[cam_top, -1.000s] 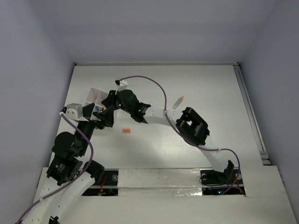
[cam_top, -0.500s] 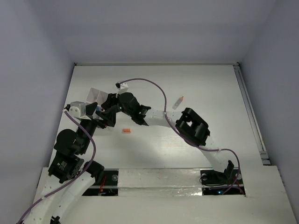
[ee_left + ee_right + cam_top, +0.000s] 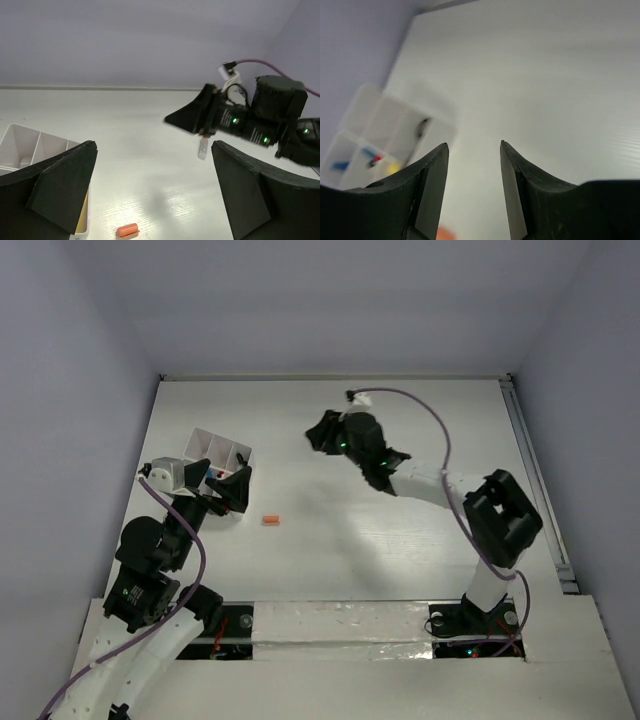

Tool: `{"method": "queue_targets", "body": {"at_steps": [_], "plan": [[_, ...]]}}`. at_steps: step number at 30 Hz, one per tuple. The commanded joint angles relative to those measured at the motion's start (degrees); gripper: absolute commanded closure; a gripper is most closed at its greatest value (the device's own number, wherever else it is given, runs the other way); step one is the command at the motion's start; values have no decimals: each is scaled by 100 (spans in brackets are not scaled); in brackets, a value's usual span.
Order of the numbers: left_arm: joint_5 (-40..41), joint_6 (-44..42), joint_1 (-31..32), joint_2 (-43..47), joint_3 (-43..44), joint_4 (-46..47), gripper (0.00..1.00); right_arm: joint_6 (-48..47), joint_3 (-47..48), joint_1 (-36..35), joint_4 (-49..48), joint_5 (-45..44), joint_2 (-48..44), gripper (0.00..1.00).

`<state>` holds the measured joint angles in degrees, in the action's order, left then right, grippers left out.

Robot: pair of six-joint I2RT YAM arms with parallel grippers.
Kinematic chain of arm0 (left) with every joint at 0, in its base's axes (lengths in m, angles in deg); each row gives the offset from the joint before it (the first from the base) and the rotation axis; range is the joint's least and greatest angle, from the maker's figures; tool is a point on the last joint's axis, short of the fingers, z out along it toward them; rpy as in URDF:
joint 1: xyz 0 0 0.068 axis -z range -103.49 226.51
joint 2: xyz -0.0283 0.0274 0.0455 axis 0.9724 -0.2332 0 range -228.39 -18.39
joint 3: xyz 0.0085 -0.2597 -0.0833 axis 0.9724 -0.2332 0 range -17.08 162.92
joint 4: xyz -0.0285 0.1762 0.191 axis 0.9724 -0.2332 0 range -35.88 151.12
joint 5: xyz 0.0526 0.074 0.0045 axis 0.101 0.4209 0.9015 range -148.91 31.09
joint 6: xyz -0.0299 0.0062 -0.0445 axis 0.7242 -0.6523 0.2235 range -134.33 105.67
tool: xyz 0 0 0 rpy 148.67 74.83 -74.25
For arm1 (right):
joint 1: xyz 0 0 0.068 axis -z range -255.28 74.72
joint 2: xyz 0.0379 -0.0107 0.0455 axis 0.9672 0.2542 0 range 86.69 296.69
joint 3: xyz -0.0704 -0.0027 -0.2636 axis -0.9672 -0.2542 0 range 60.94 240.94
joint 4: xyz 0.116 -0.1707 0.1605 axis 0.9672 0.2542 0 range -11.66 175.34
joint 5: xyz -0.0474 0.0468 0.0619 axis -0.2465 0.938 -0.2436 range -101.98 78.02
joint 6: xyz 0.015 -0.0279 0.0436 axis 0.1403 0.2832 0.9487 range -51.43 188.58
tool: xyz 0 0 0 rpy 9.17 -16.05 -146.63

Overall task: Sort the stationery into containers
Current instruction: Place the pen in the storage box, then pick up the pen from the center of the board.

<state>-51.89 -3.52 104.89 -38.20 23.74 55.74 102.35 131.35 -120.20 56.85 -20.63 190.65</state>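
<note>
The orange-tipped marker is outside the compartment box (image 3: 213, 452). My right gripper will next go down and to the right in the top view, onto the marker.
The white compartment box (image 3: 213, 452) stands at the left, with small blue, red and yellow bits blurred inside it (image 3: 376, 159). An orange bit (image 3: 269, 519) lies on the table right of the box, also low in the left wrist view (image 3: 127, 230). A small cream tube (image 3: 203, 149) lies beneath the right arm; the top view hides it. My left gripper (image 3: 232, 492) stands wide open and empty beside the box's near right corner. My right gripper (image 3: 320, 433) hangs open and empty above the table's middle, right of the box.
The box's near wall (image 3: 30, 145) sits just behind my left finger (image 3: 62, 185). A purple cable (image 3: 420, 405) loops over the right arm. White walls close the table at the back and left; a rail (image 3: 535, 480) runs along the right edge.
The right arm has swung away from over the box toward the back middle of the table, and its jaws have widened. The left arm shifted only slightly.
</note>
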Motion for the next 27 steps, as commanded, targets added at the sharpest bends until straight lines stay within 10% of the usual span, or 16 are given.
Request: {"method": "queue_targets", "body": {"at_steps": [1, 5, 14, 27], "plan": [[-237, 18, -26, -93, -13, 328, 1, -55, -650, 983, 724, -356, -517, 48], [-334, 9, -26, -181, 5, 310, 1, -651, -634, 1495, 1998, -1040, -667, 27], [-457, 18, -78, -277, 31, 284, 1, -1128, 340, 2312, 3362, -736, 289, 13], [-544, 35, -131, -321, 32, 301, 1, -987, 957, 2313, 3670, -15, 1038, 34]]}}
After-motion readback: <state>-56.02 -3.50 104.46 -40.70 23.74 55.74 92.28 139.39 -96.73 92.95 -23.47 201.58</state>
